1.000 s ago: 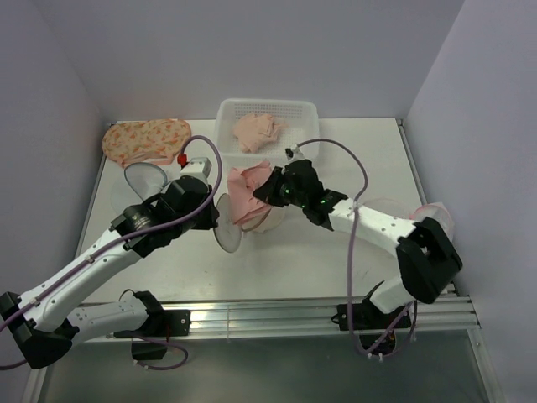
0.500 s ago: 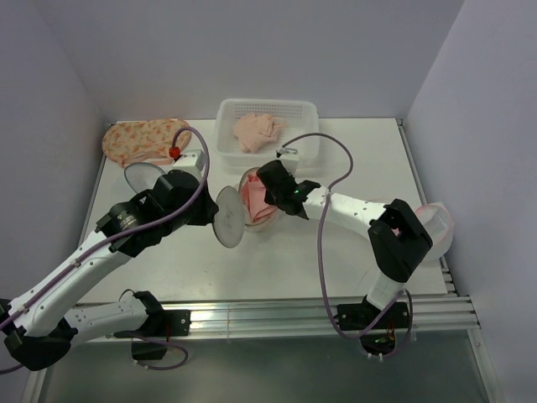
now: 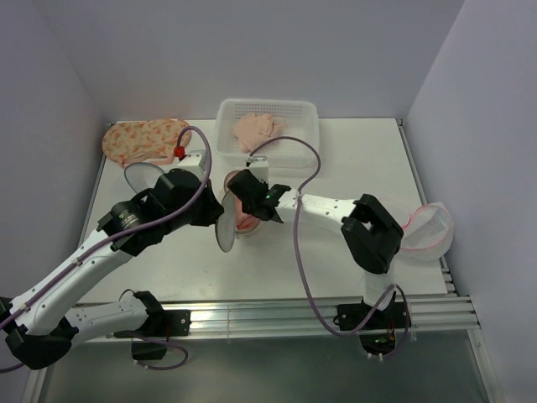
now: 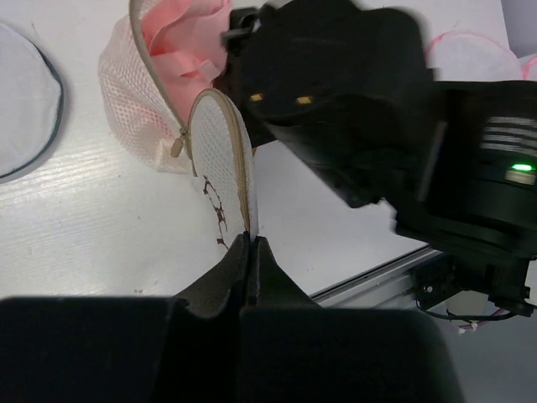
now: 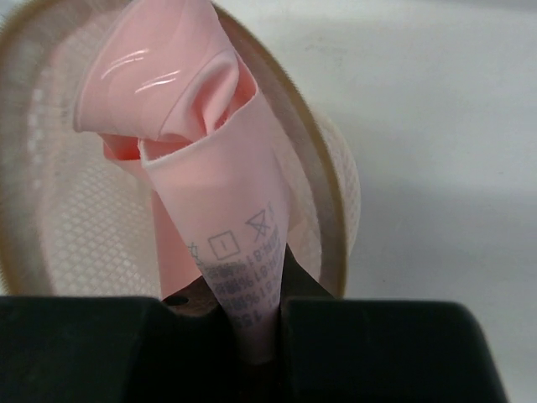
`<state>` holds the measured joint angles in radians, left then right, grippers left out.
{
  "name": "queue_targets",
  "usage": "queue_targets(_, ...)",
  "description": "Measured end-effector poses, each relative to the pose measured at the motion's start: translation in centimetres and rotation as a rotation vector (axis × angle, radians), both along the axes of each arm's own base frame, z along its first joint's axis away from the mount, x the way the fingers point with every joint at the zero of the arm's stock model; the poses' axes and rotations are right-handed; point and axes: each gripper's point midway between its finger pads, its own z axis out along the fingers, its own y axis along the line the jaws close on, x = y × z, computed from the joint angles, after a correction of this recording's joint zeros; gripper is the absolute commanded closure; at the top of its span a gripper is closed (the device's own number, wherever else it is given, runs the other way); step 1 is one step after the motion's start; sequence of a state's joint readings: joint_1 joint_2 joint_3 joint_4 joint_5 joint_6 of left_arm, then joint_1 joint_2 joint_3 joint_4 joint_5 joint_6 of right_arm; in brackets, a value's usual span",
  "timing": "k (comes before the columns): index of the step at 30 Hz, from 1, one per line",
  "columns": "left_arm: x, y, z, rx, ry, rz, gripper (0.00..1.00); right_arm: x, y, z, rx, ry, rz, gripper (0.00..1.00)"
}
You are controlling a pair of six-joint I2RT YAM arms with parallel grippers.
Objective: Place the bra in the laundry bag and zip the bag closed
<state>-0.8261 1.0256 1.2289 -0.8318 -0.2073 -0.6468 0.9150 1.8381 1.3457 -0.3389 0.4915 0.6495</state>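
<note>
My right gripper pushes down into the bag's opening (image 3: 244, 218) next, because some of the bra still bunches above the bag's rim.
The laundry bag (image 3: 237, 225) lies open at mid-table, with its round flap (image 4: 220, 159) with the black drawing standing on edge. My left gripper (image 3: 219, 225) is shut on the flap's pinkish-tan zip rim (image 4: 249, 239). My right gripper (image 3: 245, 195) is shut on the pink bra (image 5: 180, 109) by the part with the care label and holds it in the bag's mouth (image 5: 50, 168). Much of the bra (image 4: 180, 34) sits inside the mesh bag (image 4: 134, 84); some bunches above the rim.
A white basket (image 3: 302, 106) with pale pink cloth (image 3: 256, 130) stands at the back. A floral pouch (image 3: 144, 138) and a grey-rimmed mesh bag (image 3: 141, 176) lie at the back left. A pink-rimmed mesh bag (image 3: 428, 227) lies at the right edge.
My right gripper has moved left and down with the bra, from above the bag into its mouth. The bra now sits lower in the bag. My left gripper keeps hold of the flap.
</note>
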Motion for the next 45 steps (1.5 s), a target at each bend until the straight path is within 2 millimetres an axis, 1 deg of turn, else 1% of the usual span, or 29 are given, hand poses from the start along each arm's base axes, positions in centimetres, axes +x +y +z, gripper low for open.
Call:
queue_targets(4, 0.0, -0.2, 0.4, -0.011, -0.004, -0.006, 1.0, -0.1, 0.2, -4.1, -0.035, 0.071, -0.005, 1.0)
queue_targets(6, -0.1, -0.2, 0.7, -0.018, -0.008, -0.009, 1.0, -0.1, 0.2, -5.2, -0.042, 0.09, -0.013, 1.0)
queue_targets(8, 0.0, -0.3, 1.2, -0.026, -0.014, -0.01, 1.0, 0.3, 0.3, -5.7, -0.041, 0.094, -0.027, 1.0)
queue_targets(11, 0.0, -0.3, 2.1, -0.041, -0.028, -0.01, 1.0, 0.8, 0.4, -5.6, -0.027, 0.089, -0.05, 1.0)
queue_targets(13, -0.1, -0.1, 3.1, -0.052, -0.041, -0.006, 1.0, 1.1, 0.0, -5.6, -0.027, 0.087, -0.069, 1.0)
queue_targets(15, -0.1, 0.1, 4.0, -0.066, -0.059, 0.001, 1.0, 1.5, -0.8, -5.9, -0.028, 0.09, -0.096, 0.99)
queue_targets(16, -0.2, 0.4, 4.5, -0.071, -0.07, 0.007, 1.0, 1.7, -1.3, -6.1, -0.032, 0.093, -0.108, 0.9)
queue_targets(18, -0.3, 0.9, 5.0, -0.074, -0.085, 0.022, 1.0, 1.9, -2.3, -6.3, -0.034, 0.099, -0.13, 0.76)
queue_targets(19, -0.3, 1.2, 4.9, -0.067, -0.084, 0.028, 1.0, 1.8, -2.9, -6.2, -0.033, 0.099, -0.136, 0.64)
queue_targets(21, -0.3, 1.4, 4.7, -0.059, -0.082, 0.036, 1.0, 1.1, -3.9, -5.5, -0.035, 0.101, -0.129, 0.54)
queue_targets(22, -0.2, 1.4, 4.5, -0.058, -0.082, 0.039, 1.0, 0.7, -4.3, -5.0, -0.036, 0.102, -0.12, 0.46)
queue_targets(24, -0.2, 1.3, 4.0, -0.05, -0.076, 0.04, 1.0, 0.2, -4.6, -3.0, -0.02, 0.09, -0.1, 0.39)
queue_targets(25, -0.1, 1.3, 3.6, -0.046, -0.072, 0.04, 1.0, 0.1, -4.5, -2.1, -0.006, 0.081, -0.09, 0.33)
queue_targets(28, 0.1, 1.2, 2.6, -0.028, -0.057, 0.041, 1.0, -0.1, -4.3, 2.1, 0.067, 0.031, -0.059, 0.25)
queue_targets(30, 0.3, 1.1, 2.2, -0.021, -0.051, 0.044, 1.0, -0.3, -4.3, 4.5, 0.106, -0.003, -0.045, 0.23)
queue_targets(33, 0.9, 1.2, 1.9, -0.021, -0.052, 0.061, 1.0, -0.7, -4.7, 7.2, 0.148, -0.042, -0.034, 0.21)
queue_targets(35, 1.4, 1.6, 1.4, -0.019, -0.048, 0.081, 1.0, -0.9, -5.1, 8.6, 0.165, -0.068, -0.037, 0.2)
queue_targets(37, 2.0, 2.1, 0.9, -0.018, -0.039, 0.104, 1.0, -0.8, -5.6, 9.4, 0.169, -0.083, -0.049, 0.22)
queue_targets(39, 2.6, 3.0, 0.2, -0.007, -0.028, 0.135, 1.0, -0.4, -6.4, 9.4, 0.165, -0.081, -0.065, 0.24)
queue_targets(40, 2.9, 3.4, -0.1, 0.0, -0.024, 0.15, 1.0, -0.1, -6.9, 9.3, 0.165, -0.078, -0.078, 0.27)
queue_targets(42, 3.4, 4.4, -0.6, 0.014, -0.019, 0.184, 1.0, 0.8, -8.4, 8.6, 0.161, -0.065, -0.113, 0.36)
queue_targets(45, 4.1, 5.7, -1.4, 0.036, -0.008, 0.223, 1.0, 1.9, -10.8, 7.1, 0.153, -0.032, -0.163, 0.36)
